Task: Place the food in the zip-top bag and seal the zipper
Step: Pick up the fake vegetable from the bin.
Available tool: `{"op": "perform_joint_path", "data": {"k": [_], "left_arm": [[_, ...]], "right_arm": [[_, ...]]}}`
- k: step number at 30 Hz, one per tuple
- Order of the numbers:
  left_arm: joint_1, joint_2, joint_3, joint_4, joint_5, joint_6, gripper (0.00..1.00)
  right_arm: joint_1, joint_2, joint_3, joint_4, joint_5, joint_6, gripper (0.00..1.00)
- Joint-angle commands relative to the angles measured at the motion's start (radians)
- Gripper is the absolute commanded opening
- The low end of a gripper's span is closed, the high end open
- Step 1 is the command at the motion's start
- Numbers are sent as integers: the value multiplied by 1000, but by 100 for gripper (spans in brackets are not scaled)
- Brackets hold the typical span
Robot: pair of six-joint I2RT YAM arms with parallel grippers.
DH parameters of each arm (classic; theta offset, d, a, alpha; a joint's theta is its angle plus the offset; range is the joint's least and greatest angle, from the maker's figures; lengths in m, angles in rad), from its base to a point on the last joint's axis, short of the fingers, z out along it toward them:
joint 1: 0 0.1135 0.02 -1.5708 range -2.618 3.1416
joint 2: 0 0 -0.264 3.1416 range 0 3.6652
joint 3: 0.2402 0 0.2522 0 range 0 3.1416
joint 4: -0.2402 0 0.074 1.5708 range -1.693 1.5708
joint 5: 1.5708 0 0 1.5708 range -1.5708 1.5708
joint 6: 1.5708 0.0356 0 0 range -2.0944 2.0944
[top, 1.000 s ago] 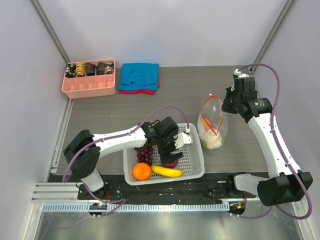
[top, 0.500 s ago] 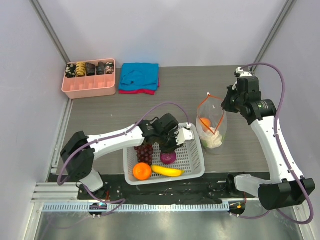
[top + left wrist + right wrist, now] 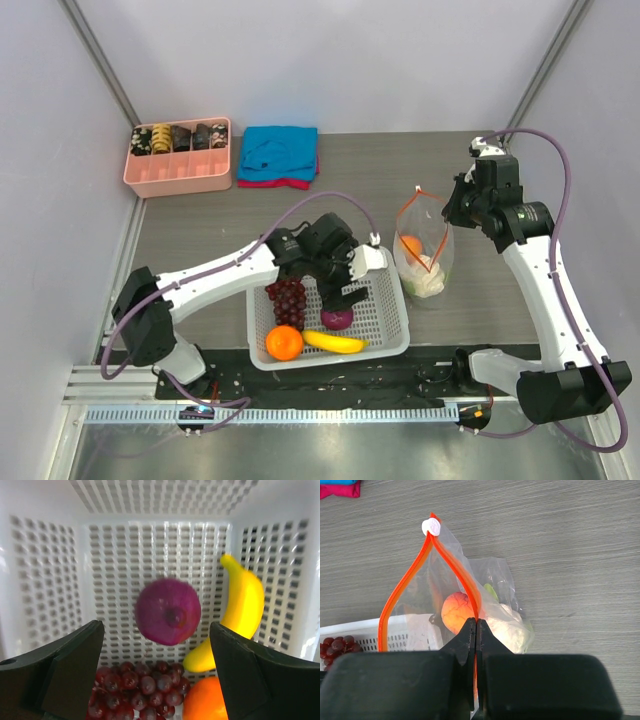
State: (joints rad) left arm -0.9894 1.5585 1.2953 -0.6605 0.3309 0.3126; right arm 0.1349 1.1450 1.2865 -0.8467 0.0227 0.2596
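Note:
I will next lower the open fingers of my left gripper around the sides of the purple onion (image 3: 337, 319) (image 3: 167, 611) and close them, because the onion is below the gripper, between its fingers.
My left gripper (image 3: 347, 278) (image 3: 156, 628) is open and empty, hovering over the white mesh basket (image 3: 390, 312). Below it lie a purple onion (image 3: 167, 611) (image 3: 337, 319), a yellow banana (image 3: 242, 612) (image 3: 335, 343), dark purple grapes (image 3: 137, 687) (image 3: 285, 295) and an orange (image 3: 206, 704) (image 3: 284, 343). My right gripper (image 3: 457, 208) (image 3: 476, 624) is shut on the orange-red zipper (image 3: 402, 592) of the clear zip-top bag (image 3: 422, 255), holding its mouth open and upright. A peach (image 3: 456, 612) (image 3: 409, 247) and white-green cauliflower (image 3: 511, 629) (image 3: 429, 282) sit inside the bag.
A pink tray (image 3: 180, 172) with dark items stands at the back left. Folded blue and red cloths (image 3: 278, 155) lie beside it. The bag stands right against the basket's right side. A white slider (image 3: 431, 527) sits at the zipper's far end.
My left gripper has lifted away from the onion and drawn back over the basket, open. The right gripper keeps its pinch on the zipper with only a slight shift.

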Motion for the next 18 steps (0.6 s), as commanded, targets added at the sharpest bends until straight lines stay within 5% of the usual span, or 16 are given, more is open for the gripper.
{"op": "perform_joint_path", "data": {"k": [1,12,18], "left_arm": [[-11,27,-88,2,-58,69,91],[-26,182,-140,159,-122,39,90],[-25,172,-120,130,-113,34,66]], "right_arm": [[-4,-21,2,20,-9,-17,1],[-4,-16,-24,21,-10,-19,1],[-3,-19,-19,18,-9,-17,1]]}}
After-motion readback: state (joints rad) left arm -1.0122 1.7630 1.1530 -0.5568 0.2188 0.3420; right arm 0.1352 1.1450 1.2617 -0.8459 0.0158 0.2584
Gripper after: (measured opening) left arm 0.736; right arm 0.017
